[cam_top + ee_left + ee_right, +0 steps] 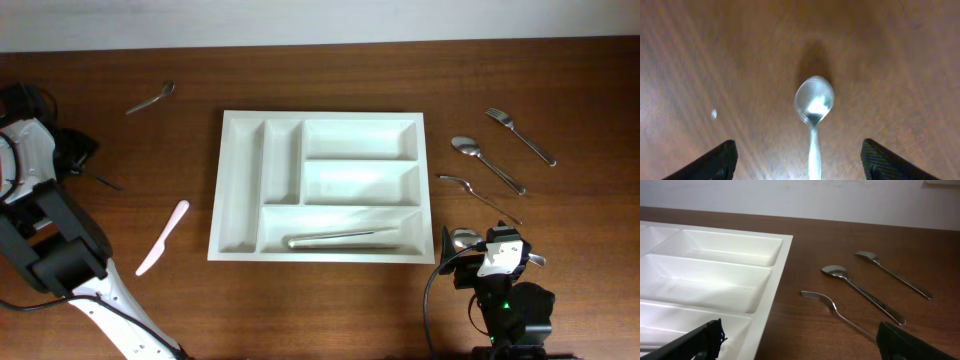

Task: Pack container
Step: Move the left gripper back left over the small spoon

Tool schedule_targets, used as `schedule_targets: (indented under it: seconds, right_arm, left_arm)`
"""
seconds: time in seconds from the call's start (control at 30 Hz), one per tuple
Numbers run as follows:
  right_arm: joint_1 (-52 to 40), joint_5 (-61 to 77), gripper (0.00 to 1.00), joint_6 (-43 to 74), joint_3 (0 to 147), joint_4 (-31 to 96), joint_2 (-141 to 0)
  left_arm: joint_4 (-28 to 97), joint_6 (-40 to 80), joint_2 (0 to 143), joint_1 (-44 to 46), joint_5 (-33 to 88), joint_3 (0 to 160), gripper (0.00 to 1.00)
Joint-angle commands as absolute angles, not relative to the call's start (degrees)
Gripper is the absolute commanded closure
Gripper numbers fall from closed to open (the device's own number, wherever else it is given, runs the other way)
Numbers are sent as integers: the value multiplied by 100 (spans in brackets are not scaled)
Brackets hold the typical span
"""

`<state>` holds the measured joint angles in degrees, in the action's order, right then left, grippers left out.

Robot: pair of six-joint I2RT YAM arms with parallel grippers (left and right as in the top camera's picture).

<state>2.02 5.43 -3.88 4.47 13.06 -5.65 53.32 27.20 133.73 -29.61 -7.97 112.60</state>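
Observation:
I will next move my left gripper down and along the spoon's handle to close around its shiny bowl [814, 98], because that bowl is still beyond the open fingers.
The container [243, 190] is a white cutlery tray in the middle of the table, with one metal knife [345, 238] in its long front compartment. In the left wrist view a metal spoon [814, 100] lies on the wood, and its handle runs down between the fingers of my left gripper [799, 147]. That gripper is open and does not touch the spoon. My right gripper [800, 327] is open over the table just right of the container's front corner [775, 280], holding nothing.
Right of the tray lie a fork [520, 135], a spoon [487, 163] and a second fork [478, 195]. A pale plastic knife [163, 237] lies left of the tray, and a spoon [152, 98] lies at the back left.

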Motion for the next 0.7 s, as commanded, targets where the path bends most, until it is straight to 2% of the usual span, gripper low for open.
schedule_targets:
  seconds: [0.0, 0.2, 0.67]
  right_arm:
    - [152, 591, 1, -399, 395, 1302, -502]
    - [152, 591, 1, -399, 395, 1302, -502]
    - [152, 591, 1, -401, 395, 1302, -502]
  left_arm:
    - [5166, 2215, 13437, -2974, -777, 11249, 22]
    - [4941, 2217, 13491, -2978, -773, 11249, 31]
    - [4713, 2217, 14068, -2978, -513, 11249, 31]
